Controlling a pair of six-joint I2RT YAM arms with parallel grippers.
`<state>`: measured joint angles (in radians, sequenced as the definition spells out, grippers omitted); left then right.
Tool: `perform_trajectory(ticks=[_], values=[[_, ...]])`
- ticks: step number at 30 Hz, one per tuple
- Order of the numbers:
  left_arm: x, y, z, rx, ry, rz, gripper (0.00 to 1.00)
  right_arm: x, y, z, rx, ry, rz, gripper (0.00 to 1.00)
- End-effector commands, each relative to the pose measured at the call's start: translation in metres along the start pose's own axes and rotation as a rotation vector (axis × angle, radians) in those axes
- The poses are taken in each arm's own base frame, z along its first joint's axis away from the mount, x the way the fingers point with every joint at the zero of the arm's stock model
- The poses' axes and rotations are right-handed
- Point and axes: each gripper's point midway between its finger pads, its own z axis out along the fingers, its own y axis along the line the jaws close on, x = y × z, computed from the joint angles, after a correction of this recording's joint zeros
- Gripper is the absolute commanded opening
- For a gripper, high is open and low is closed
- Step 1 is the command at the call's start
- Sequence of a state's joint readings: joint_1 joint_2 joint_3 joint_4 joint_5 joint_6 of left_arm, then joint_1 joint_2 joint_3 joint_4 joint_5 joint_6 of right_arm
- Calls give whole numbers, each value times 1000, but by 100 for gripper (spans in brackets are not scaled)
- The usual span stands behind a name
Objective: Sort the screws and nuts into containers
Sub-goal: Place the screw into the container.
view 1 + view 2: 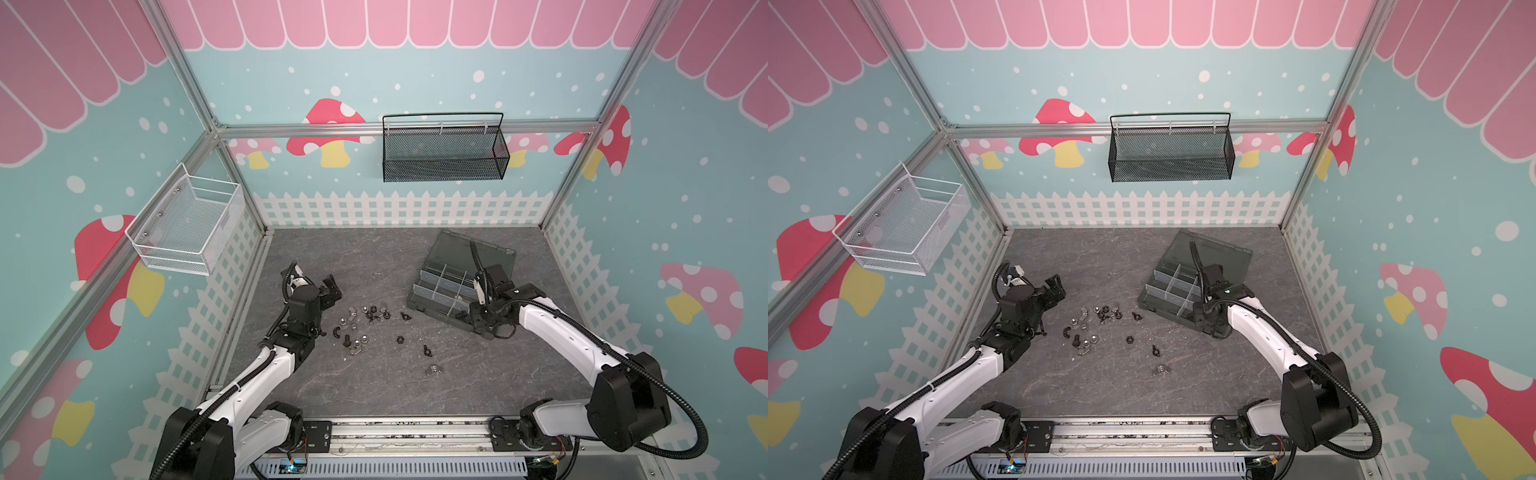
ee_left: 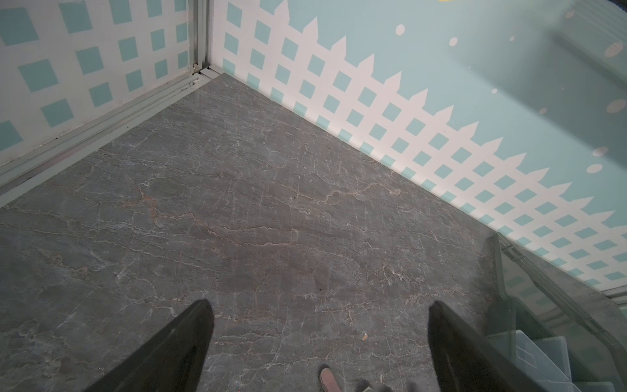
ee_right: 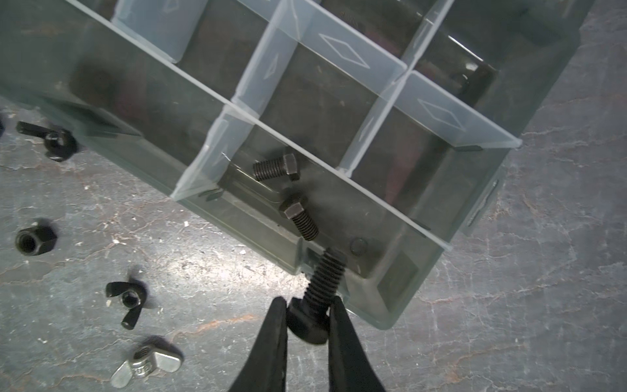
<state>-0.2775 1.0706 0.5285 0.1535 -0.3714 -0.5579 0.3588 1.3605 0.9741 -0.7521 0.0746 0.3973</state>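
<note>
I need to lower my right gripper next toward the empty end of the corner cell [image 3: 371,262] below my fingers and release the screw's head, as matching screws lie inside.
My right gripper [image 3: 307,303] is shut on the head of a black screw [image 3: 324,275], and its thread points over the corner cell of the containers [image 3: 342,51], a dark grey divided box. Two black screws [image 3: 276,168] lie in that cell. Loose on the table beside the box are a black hex nut [image 3: 35,241], a black wing nut [image 3: 127,300] and a silver wing nut [image 3: 146,365]. In both top views the remaining screws and nuts [image 1: 365,313] [image 1: 1100,311] lie scattered mid-table. My left gripper [image 1: 330,291] [image 2: 320,305] hangs open over bare table to their left.
A black mesh basket [image 1: 444,149] hangs on the back wall. On the left wall hangs a white wire basket [image 1: 187,224]. The box's open lid [image 1: 469,249] leans toward the back right. Walls close the table on three sides.
</note>
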Motion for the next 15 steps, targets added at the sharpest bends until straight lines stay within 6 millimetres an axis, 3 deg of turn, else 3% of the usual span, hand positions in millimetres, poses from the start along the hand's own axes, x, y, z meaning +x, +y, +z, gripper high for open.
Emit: perform_trajectory(ticks=[1,15], values=[[-8,-4,0,-4,-13,-23,99,9,-9,1,4,19,4,0],[-7,-4,1,-2,-10,-24,99,18,-29,14,13,47,78,0]])
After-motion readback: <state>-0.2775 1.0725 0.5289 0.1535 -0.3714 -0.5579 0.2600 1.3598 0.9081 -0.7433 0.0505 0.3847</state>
